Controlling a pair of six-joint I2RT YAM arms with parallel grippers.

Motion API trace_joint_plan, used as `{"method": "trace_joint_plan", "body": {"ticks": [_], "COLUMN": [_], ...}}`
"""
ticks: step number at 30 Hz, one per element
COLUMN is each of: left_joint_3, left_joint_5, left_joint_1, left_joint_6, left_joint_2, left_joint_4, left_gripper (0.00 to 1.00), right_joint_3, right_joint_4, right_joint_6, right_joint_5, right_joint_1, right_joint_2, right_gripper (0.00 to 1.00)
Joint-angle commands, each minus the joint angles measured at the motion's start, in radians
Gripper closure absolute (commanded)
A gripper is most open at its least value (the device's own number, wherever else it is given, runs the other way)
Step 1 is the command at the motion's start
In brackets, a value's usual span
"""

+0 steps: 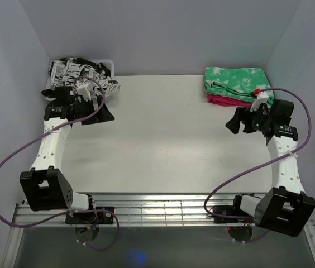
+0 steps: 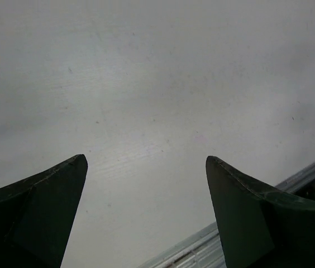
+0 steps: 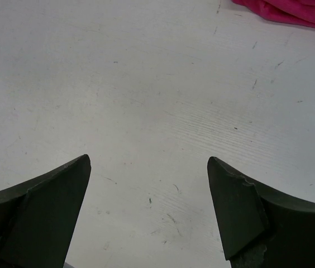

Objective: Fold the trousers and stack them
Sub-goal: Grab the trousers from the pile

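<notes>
I need to move my left gripper outward over the white bin and then down onto the middle of the heap, because the trousers point(image 1: 82, 72) lie heaped in the bin beyond the gripper.
The trousers point(image 1: 82, 72), white cloth with black newspaper-style print, lie crumpled in a heap in the white bin point(image 1: 108, 61) at the far left corner. My left gripper point(image 1: 106, 114) is open and empty just in front of that heap, over bare table. The left wrist view shows its two dark fingers spread apart point(image 2: 146, 159) with only table between them. My right gripper point(image 1: 234, 125) is open and empty at the right side. The right wrist view point(image 3: 149, 159) shows its jaws spread over scuffed table. The trousers show in neither wrist view.
A folded green-and-white mottled cloth point(image 1: 235, 81) lies on a pink cloth point(image 1: 219, 100) at the far right, just behind my right gripper. The pink edge shows in the right wrist view point(image 3: 291, 11). A metal rail point(image 1: 157, 209) runs along the near edge. Walls close in left, right and back.
</notes>
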Motion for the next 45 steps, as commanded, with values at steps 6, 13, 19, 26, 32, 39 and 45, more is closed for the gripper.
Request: {"method": "trace_joint_plan", "body": {"ticks": [6, 13, 19, 26, 32, 39, 45], "left_joint_3": [0.45, 0.949, 1.066, 1.004, 1.017, 1.073, 1.138], "left_joint_5": [-0.483, -0.612, -0.739, -0.875, -0.865, -0.663, -0.447], "left_joint_1": [0.007, 0.008, 0.01, 0.011, 0.013, 0.013, 0.013], "left_joint_6": [-0.038, -0.046, -0.05, 0.048, 0.105, 0.081, 0.042], "left_joint_2": [0.234, 0.63, 0.865, 1.038, 1.087, 0.957, 0.75], "left_joint_4": [0.2, 0.114, 0.136, 0.215, 0.221, 0.254, 0.288], "left_gripper": [0.02, 0.02, 0.02, 0.02, 0.23, 0.93, 1.0], "right_joint_3": [-0.036, -0.004, 0.016, 0.007, 0.01, 0.027, 0.043], "right_joint_4": [0.137, 0.122, 0.105, 0.099, 0.103, 0.1, 0.105], "right_joint_6": [0.06, 0.053, 0.052, 0.037, 0.041, 0.043, 0.041], "right_joint_5": [0.024, 0.024, 0.017, 0.029, 0.006, -0.008, -0.025], "right_joint_1": [0.002, 0.002, 0.002, 0.002, 0.002, 0.003, 0.002], "right_joint_2": [-0.06, 0.018, 0.05, 0.056, 0.072, 0.059, 0.044], "right_gripper": [0.1, 0.1, 0.1, 0.1, 0.1, 0.1, 0.1]}}
